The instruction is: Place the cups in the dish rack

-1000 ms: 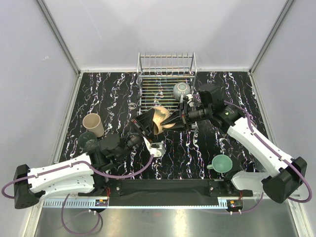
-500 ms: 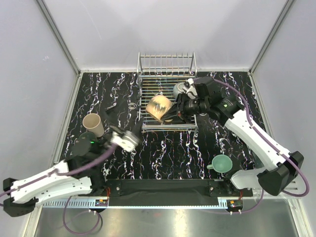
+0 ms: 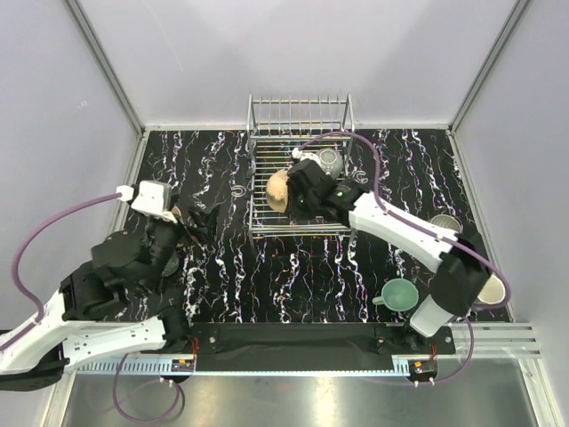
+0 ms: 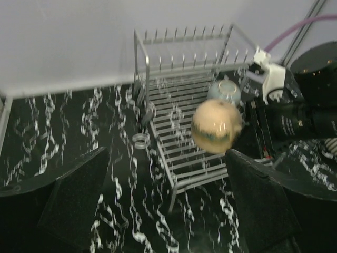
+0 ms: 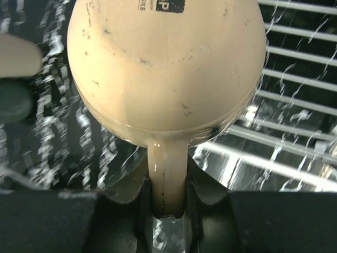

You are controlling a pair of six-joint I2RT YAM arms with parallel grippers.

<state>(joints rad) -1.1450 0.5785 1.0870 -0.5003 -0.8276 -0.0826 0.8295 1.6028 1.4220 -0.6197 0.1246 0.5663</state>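
The right gripper moves the beige mug [image 3: 277,189] outward next, lowers it onto the bare rack bars beside the grey-green cup and releases the mug's handle.
My right gripper [image 5: 167,206] is shut on the handle of a beige mug [image 5: 166,68], which I hold just above the front left of the dish rack [image 3: 302,142]. In the top view the beige mug [image 3: 277,189] hangs at the right gripper [image 3: 293,192], and a grey-green cup [image 3: 329,160] sits on the rack's grid. My left gripper [image 3: 203,220] is raised over the left of the table, open and empty. From the left wrist view the left gripper [image 4: 168,211] looks across at the dish rack [image 4: 181,100], the beige mug [image 4: 217,126] and the grey-green cup [image 4: 224,90].
A teal cup [image 3: 399,294] stands on the table at the front right, with a grey cup [image 3: 444,222] and a whitish cup [image 3: 493,289] near the right edge. A small ring [image 3: 240,190] lies left of the rack. White walls surround the black marbled table [image 3: 293,267].
My left gripper has opened, let go of the beige mug and drawn back left and upward. The right arm has carried the mug leftward over the rack.
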